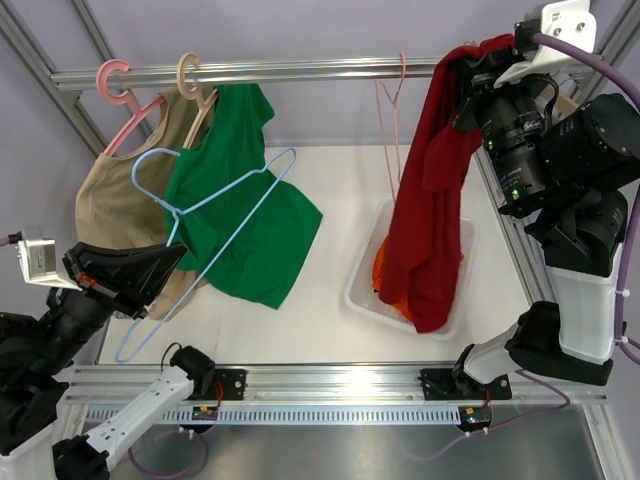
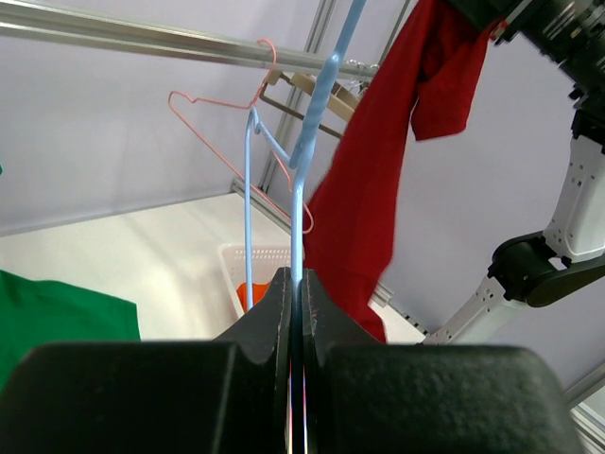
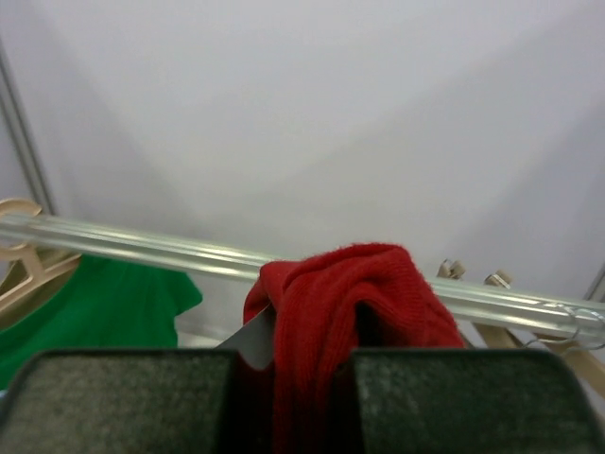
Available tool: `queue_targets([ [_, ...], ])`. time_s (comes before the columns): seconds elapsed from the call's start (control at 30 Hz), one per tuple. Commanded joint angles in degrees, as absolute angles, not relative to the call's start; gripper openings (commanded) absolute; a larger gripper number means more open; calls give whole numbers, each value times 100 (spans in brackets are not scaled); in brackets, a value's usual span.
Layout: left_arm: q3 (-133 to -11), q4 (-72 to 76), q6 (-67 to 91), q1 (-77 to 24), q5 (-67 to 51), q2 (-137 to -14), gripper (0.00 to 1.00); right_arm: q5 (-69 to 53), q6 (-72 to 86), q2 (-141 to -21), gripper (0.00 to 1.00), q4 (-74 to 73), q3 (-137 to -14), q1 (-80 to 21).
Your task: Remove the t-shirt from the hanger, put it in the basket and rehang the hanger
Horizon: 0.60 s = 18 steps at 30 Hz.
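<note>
I will tilt my right gripper next and move it down from beside the bar into the white bin (image 1: pixel 382 280) to let go of the red t-shirt (image 1: pixel 430 200), because the light-blue hanger is bare.
The red t-shirt (image 1: pixel 430 200) hangs from my right gripper (image 1: pixel 470 85), which is shut on its bunched top edge up by the rail, as the right wrist view (image 3: pixel 340 303) shows. Its lower end drapes over the white bin. My left gripper (image 1: pixel 178 257) is shut on the wire of a bare light-blue hanger (image 1: pixel 235 186), holding it tilted at the left, off the rail and in front of the green shirt. In the left wrist view the blue wire (image 2: pixel 317 104) runs up from between my closed left gripper (image 2: pixel 298 284), with the red shirt (image 2: pixel 364 199) beyond.
A metal rail (image 1: pixel 300 70) crosses the back. On it hang a beige shirt (image 1: pixel 110 200) on a pink hanger, a green shirt (image 1: pixel 240 200) on a wooden hanger, and an empty pink wire hanger (image 1: pixel 392 110). A white bin (image 1: pixel 365 290) holds an orange garment (image 1: pixel 385 275).
</note>
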<state>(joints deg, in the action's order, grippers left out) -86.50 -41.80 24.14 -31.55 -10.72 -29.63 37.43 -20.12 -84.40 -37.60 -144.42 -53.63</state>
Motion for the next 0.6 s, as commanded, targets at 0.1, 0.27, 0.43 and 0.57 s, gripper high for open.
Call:
queue_targets([
  [0.1, -8622, -3753, 2320, -3129, -1239, -3164, 0, 4131, -2944, -8262, 0, -2681, -14697, -5291],
  [0.27, -8473, -3639, 2373, -3138, -1275, -3138, 0, 4184, -2392, -7165, 0, -2032, -12468, -5116],
  [0.43, -8481, -3639, 2356, -3129, -1310, -3146, 0, 4139, -1846, -6373, 0, -1680, -10794, -4869],
  [0.57, -8517, -3639, 2364, -3129, -1318, -3208, 0, 4218, -1802, -6223, 0, -1793, -10679, -4773],
])
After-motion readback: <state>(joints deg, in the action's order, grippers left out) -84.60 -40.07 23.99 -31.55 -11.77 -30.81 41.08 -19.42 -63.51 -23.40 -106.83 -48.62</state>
